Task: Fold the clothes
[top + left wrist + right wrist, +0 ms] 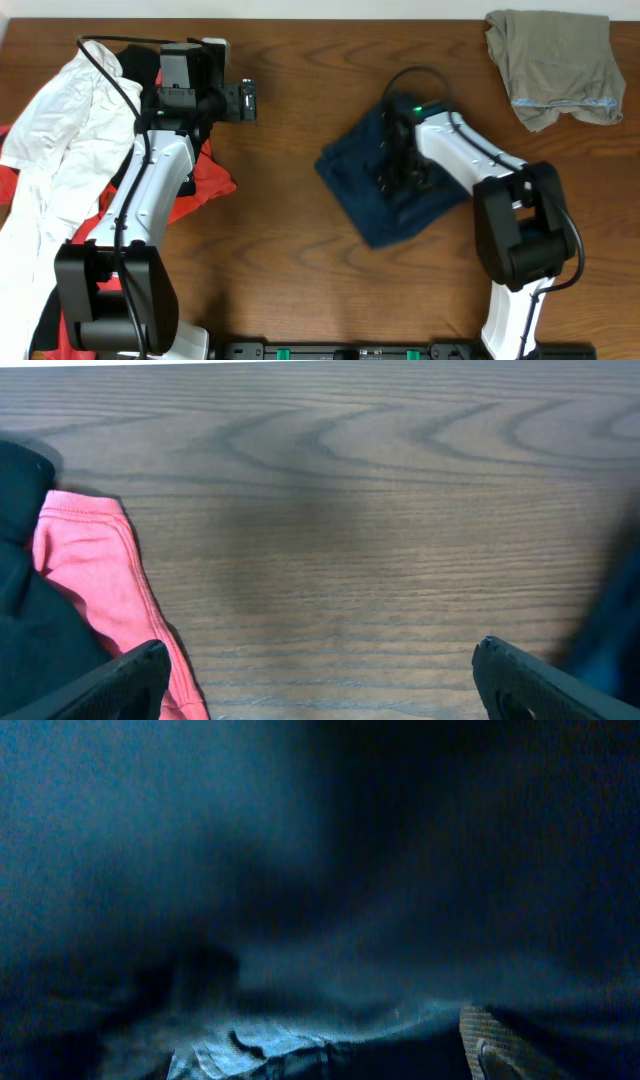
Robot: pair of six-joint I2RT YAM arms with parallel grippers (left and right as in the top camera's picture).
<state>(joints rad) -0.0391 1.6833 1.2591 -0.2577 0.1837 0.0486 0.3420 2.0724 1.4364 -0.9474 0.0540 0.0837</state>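
Next, my right gripper pushes outward with the navy garment (385,200), rises clear, then lowers onto the garment's edge facing the pile, since that edge borders bare wood.
The dark navy blue garment (385,200) lies crumpled at the table's middle. My right gripper (393,150) is pressed down into its upper part. In the right wrist view navy cloth (250,870) fills the frame. Only the right finger (490,1045) shows, set wide; the left finger is hidden by cloth. My left gripper (246,101) hovers open and empty over bare wood, its fingers far apart (320,680). A pile lies at the left: a white garment (60,130), a black one (140,62) and a coral-red one (205,180). The coral-red edge (95,575) shows beside my left finger.
An olive-khaki garment (555,60) with a pale hem lies at the far right corner. Bare wooden table (290,260) stretches between the pile and the navy garment. Black cloth (25,620) sits at the left wrist view's left edge.
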